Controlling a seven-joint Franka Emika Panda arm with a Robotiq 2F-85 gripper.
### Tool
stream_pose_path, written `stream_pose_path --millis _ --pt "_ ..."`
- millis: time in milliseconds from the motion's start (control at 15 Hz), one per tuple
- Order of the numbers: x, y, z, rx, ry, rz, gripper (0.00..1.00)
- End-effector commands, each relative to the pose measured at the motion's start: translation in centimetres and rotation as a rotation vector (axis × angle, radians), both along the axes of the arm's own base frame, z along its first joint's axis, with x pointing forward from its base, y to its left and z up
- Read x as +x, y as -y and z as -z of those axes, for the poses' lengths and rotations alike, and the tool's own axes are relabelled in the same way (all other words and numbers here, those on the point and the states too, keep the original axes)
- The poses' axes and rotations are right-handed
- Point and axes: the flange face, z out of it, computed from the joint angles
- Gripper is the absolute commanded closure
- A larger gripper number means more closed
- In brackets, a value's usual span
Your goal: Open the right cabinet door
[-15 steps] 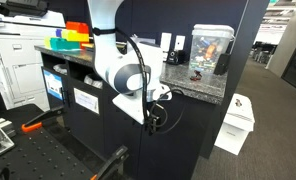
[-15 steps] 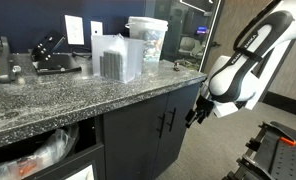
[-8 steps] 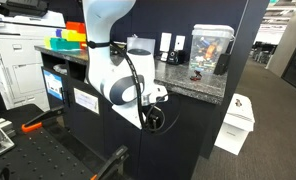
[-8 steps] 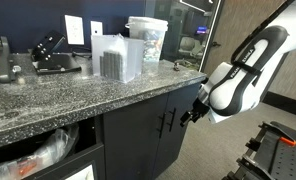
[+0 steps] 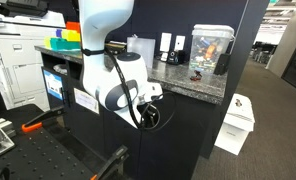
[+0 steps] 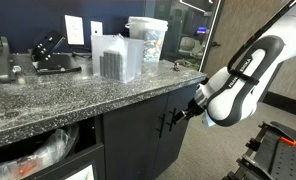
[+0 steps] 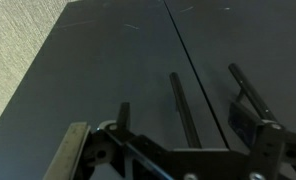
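Observation:
The robot's gripper should next move outward toward the dark door until its open fingers are on both sides of the slim black bar handle point(image 6: 173, 118) point(image 7: 181, 100), then close, because the bar is between them.
The right cabinet door point(image 6: 185, 143) is a dark charcoal panel under the speckled counter, with a slim black bar handle point(image 6: 173, 118) near its left edge. In the wrist view this door point(image 7: 108, 60) is the wide panel beside the carpet, and its handle point(image 7: 181, 100) runs between my fingers. My gripper point(image 6: 184, 112) point(image 7: 185, 110) is open, right at the handle, with one finger on each side of the bar. In an exterior view the arm hides the handles, and my gripper point(image 5: 151, 97) sits against the dark cabinet front point(image 5: 183, 140).
The twin door's handle point(image 7: 250, 95) point(image 6: 164, 122) lies just across the seam, close to one finger. Clear plastic containers point(image 6: 123, 55) stand on the granite counter point(image 6: 48, 95). Open cubbies with white labels point(image 5: 86, 98) lie beside the doors. A white bin point(image 5: 235, 122) stands on the floor.
The arm has swung in toward the cabinet front. My gripper has moved from just off the doors up to the handles.

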Motion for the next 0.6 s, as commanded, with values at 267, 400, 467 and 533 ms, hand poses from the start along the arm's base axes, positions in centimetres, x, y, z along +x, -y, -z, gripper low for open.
stream_pose_path --millis 267,400,467,533 --pt "3.0 -2.0 0.7 0.009 0.101 0.008 0.01" --pt "3.5 -1.9 0.8 0.008 0.108 0.011 0.25" --pt "3.5 -1.8 0.8 0.007 0.104 0.012 0.31" --pt "3.7 -1.7 0.8 0.008 0.108 0.015 0.40"
